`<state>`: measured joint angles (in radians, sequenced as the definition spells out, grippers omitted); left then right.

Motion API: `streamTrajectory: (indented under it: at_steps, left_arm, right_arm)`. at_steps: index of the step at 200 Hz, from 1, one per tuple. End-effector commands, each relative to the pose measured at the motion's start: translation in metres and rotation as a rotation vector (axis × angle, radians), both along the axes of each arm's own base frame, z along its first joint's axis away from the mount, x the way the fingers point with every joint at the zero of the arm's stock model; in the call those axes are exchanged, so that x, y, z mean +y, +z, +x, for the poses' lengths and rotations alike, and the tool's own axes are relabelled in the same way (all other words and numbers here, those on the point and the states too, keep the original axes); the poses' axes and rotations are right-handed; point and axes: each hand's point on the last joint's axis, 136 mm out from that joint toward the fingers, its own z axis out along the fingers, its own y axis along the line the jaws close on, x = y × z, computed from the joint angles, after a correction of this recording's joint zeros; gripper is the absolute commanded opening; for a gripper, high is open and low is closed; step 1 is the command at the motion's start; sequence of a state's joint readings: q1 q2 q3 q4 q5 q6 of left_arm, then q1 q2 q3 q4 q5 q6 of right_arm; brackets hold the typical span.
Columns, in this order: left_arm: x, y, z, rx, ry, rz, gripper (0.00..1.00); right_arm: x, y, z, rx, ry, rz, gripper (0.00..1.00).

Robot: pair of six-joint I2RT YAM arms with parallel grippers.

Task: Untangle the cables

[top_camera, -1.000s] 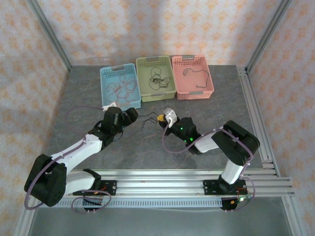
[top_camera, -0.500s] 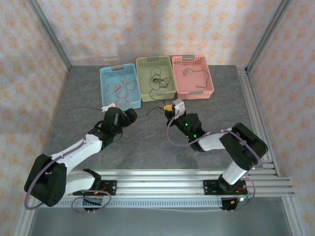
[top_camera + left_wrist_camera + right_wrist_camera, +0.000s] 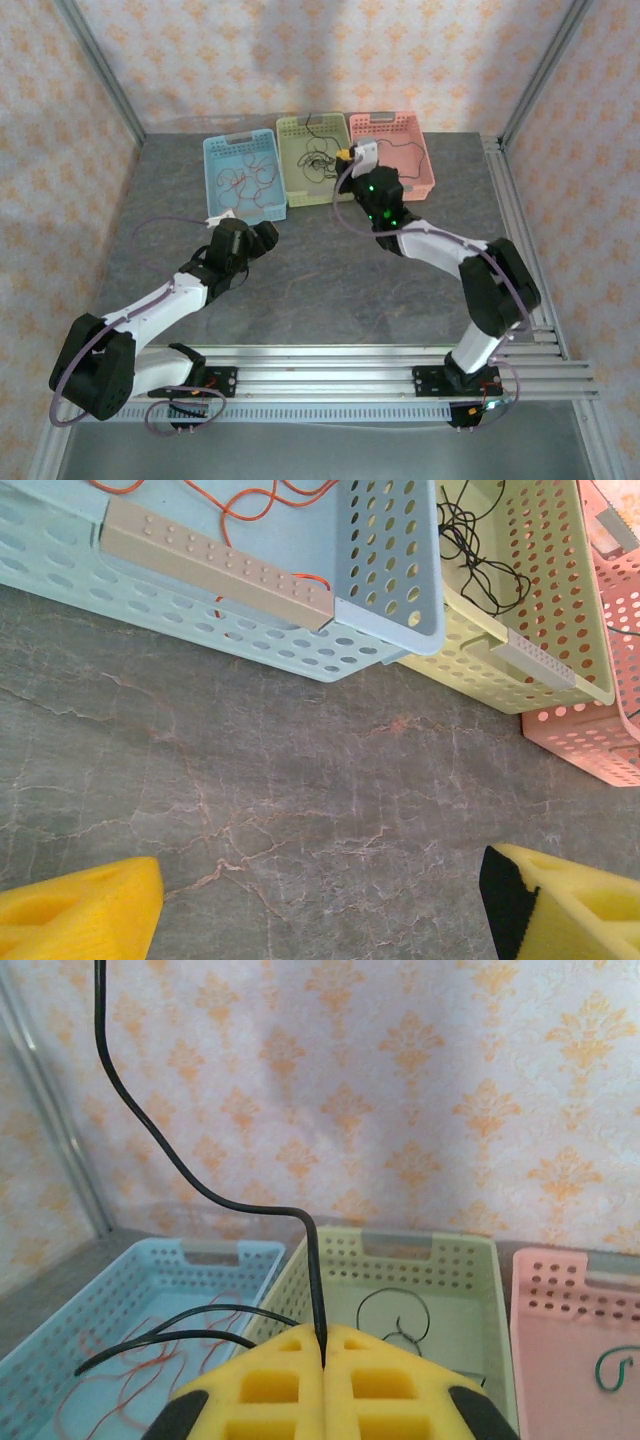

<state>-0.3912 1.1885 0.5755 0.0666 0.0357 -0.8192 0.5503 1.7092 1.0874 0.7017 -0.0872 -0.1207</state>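
More black cables are already inside the green basket, so my right gripper will next move outward over the basket's far part and release the black cable there.
My right gripper point(image 3: 346, 156) hangs over the green basket point(image 3: 292, 163), shut on a black cable point(image 3: 180, 1175) that rises from between the yellow fingertips point(image 3: 280, 1370) and curls up and left. More black cables point(image 3: 318, 165) lie in the green basket, and red-orange cables point(image 3: 245, 180) lie coiled in the blue basket point(image 3: 212, 172). My left gripper point(image 3: 266, 236) sits low over the bare table in front of the blue basket, open, with nothing between its yellow fingers point(image 3: 85, 915).
A pink basket point(image 3: 420, 185) at the right of the row holds one dark cable point(image 3: 400, 150). Metal frame posts and patterned walls close in the table. The grey marbled tabletop point(image 3: 320, 280) spreads between the arms and the baskets.
My right gripper has travelled from the table's middle back and up to the green basket, carrying the black cable. The left arm has stayed put.
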Motion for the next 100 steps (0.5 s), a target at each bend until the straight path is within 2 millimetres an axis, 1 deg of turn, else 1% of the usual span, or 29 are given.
streamTrajectory:
  at_steps: [1, 26, 51, 82, 85, 90, 96, 100]
  left_arm:
    - [0.002, 0.008, 0.005, -0.012, 0.025, 0.010, 0.84]
    - [0.002, 0.008, 0.006, -0.010, 0.025, 0.012, 0.84]
    - [0.002, 0.008, 0.006, -0.009, 0.026, 0.012, 0.84]
    - [0.002, 0.008, 0.006, -0.009, 0.022, 0.011, 0.84]
    - [0.002, 0.007, 0.006, -0.008, 0.022, 0.011, 0.84]
    - [0.002, 0.007, 0.006, -0.008, 0.023, 0.012, 0.84]
    - [0.002, 0.007, 0.006, -0.008, 0.024, 0.012, 0.84]
    - [0.002, 0.007, 0.006, -0.007, 0.024, 0.012, 0.84]
  right_arm:
    - [-0.004, -0.025, 0.032, 0.083, -0.067, -0.026, 0.00]
    - [-0.005, -0.032, 0.062, 0.093, -0.117, -0.021, 0.00]
    - [-0.005, -0.041, 0.086, 0.107, -0.150, -0.014, 0.00]
    - [0.000, -0.063, 0.110, 0.161, -0.170, -0.057, 0.00]
    - [0.001, -0.066, 0.111, 0.167, -0.168, -0.060, 0.03]
    - [0.004, -0.068, 0.113, 0.173, -0.156, -0.062, 0.14]
    - [0.009, -0.070, 0.114, 0.181, -0.133, -0.066, 0.29]
    - [0.012, -0.070, 0.115, 0.187, -0.116, -0.069, 0.36]
